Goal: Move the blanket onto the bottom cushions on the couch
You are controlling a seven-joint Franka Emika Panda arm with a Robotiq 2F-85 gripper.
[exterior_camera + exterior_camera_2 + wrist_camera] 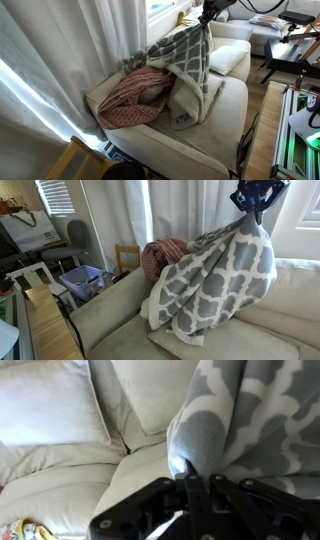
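Note:
The robot will pull its gripper along the couch over the bare cushions, away from the red-and-white throw, and release the fold, because the blanket (188, 58) trails toward that throw.
A grey blanket with a white lattice pattern (215, 280) hangs from my gripper (256, 212) and drapes down onto the cream couch (120, 320). In an exterior view the blanket (188, 58) hangs from the gripper (207, 18) over the seat cushions (215, 110). In the wrist view the gripper (198, 482) is shut on a bunched fold of the blanket (250, 420), with the couch cushions (60, 420) below.
A red-and-white patterned throw (135, 92) lies bunched at the couch's end; it also shows in an exterior view (163, 255). White curtains (60, 50) hang behind the couch. A wooden chair (127, 258) and a basket (82, 280) stand beside it.

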